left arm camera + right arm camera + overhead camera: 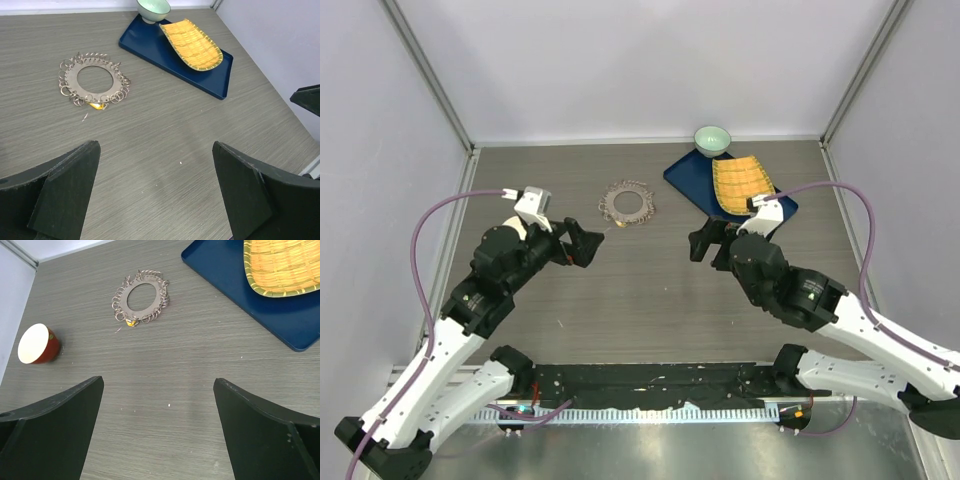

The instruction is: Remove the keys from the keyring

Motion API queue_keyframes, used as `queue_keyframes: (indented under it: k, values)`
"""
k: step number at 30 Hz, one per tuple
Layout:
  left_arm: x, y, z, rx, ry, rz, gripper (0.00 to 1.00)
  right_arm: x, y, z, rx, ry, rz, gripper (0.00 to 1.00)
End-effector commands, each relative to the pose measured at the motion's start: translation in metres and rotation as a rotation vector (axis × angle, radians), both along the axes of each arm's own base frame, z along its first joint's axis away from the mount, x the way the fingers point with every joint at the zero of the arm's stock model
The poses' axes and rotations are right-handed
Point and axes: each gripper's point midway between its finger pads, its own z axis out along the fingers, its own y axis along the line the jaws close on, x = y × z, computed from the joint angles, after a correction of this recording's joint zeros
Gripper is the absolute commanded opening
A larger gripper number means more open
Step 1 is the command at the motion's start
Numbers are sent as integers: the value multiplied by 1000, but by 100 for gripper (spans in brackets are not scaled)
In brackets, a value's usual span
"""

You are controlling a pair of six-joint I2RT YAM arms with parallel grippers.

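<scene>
The wire loops stick out past the keyring's rim along the near edge's tray side, so my right gripper will go outward and down first to get onto them.
The keyring [615, 205] is a flat grey metal ring lying on the table at the back middle, fringed all round with small wire rings [642, 215]. It also shows in the left wrist view [71, 79] and the right wrist view [158, 297], with the fringe [117, 95] [119, 305] looking like small wire loops. A small yellow bit [97, 105] lies at its near edge. My left gripper [592, 247] [155, 145] is open and empty, near and left of the ring. My right gripper [705, 243] [157, 381] is open and empty, near and right of it.
A dark blue tray [690, 180] [150, 47] [225, 275] at the back right holds a yellow woven dish [740, 185]. A small green bowl [712, 138] stands at the tray's far corner. A red bowl [37, 344] stands left of the ring. White walls enclose the table.
</scene>
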Motion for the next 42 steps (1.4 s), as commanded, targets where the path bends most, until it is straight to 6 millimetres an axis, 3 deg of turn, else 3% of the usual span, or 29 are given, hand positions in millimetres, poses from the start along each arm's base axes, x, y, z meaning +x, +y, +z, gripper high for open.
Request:
queue_keyframes:
  k: [1,5,7,9,10,12,13,14,16,17,20,21,24,26,28,34,35,36,42]
  values:
    - [2,7,16,-22,-64,34,100,8,-2,7,29,-36,-56,100]
    - [6,16,14,0,-59,90,100,21,-11,-15,-32,-43,-168,100]
    - [7,21,16,5,-59,111,100,33,-15,-34,-170,-43,-222,100]
    - [8,27,18,-4,-63,151,100,44,-10,-33,-222,-57,-258,98]
    - [8,29,19,-8,-68,161,100,52,1,-51,-330,-34,-233,97]
    - [7,35,22,-20,-87,185,100,68,26,-50,-356,-40,-178,95]
    - [6,37,23,-22,-95,196,100,75,49,-52,-366,-46,-87,93]
    - [7,39,25,-30,-106,207,100,85,62,-74,-416,-13,-47,89]
    - [7,47,26,-35,-119,245,100,97,97,-80,-361,11,88,86]
    - [6,49,27,-37,-121,256,100,107,107,-103,-393,49,135,83]
    - [5,57,30,-42,-132,289,100,134,123,-117,-331,84,201,74]
    - [5,57,30,-45,-134,292,100,148,121,-133,-336,113,194,70]
    - [5,59,31,-46,-137,300,100,165,130,-155,-314,152,244,58]
    - [4,59,32,-51,-135,296,100,176,125,-164,-317,161,238,53]
    - [3,58,31,-53,-132,291,100,189,121,-175,-296,192,241,52]
    - [3,47,29,-64,-116,245,100,213,133,-187,-221,189,336,51]
    - [4,47,29,-63,-115,245,100,218,130,-201,-221,216,333,51]
    - [4,47,28,-60,-111,244,100,225,132,-198,-212,210,333,51]
    - [5,45,27,-60,-108,236,100,237,142,-218,-189,242,353,51]
